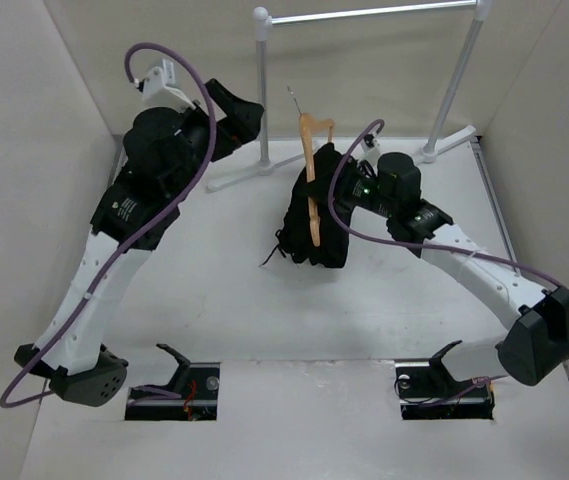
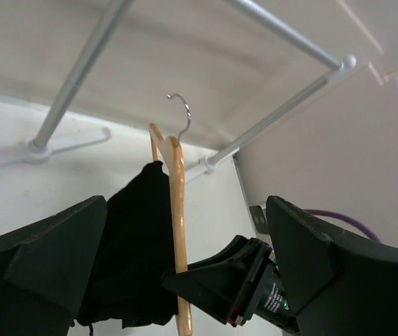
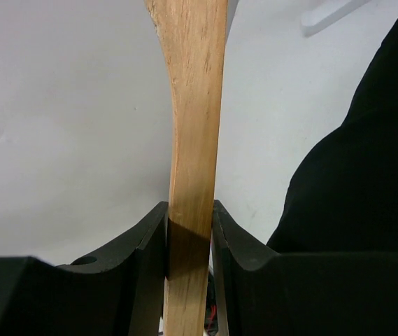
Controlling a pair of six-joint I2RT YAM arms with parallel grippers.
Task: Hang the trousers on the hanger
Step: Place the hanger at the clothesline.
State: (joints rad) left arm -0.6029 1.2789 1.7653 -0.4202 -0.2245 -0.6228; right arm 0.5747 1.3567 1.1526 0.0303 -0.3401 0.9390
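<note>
I should next move my right gripper up and outward to the rack's top bar (image 1: 421,9), because the hook is still empty. I should let go of the wooden arm once the hook is over the bar.
The tan wooden hanger (image 1: 311,180) is held edge-on above the table, its thin metal hook (image 1: 293,97) pointing to the far side. The black trousers (image 1: 312,215) hang bunched over it and droop to the table. My right gripper (image 1: 342,178) is shut on the hanger's wooden arm (image 3: 190,168), one finger pressed on each side, with the trousers (image 3: 366,175) at the right of that view. My left gripper (image 1: 249,110) is open and empty, raised left of the hanger. In the left wrist view the hanger (image 2: 178,217), hook (image 2: 180,112) and trousers (image 2: 136,245) show between its spread fingers (image 2: 38,273).
A silver-and-white clothes rack (image 1: 364,14) stands at the back, its post (image 1: 262,90) and white feet (image 1: 234,175) just left of the hanger; it also shows in the left wrist view (image 2: 282,35). Walls enclose the table on three sides. Two floor cut-outs (image 1: 174,390) lie at the near edge.
</note>
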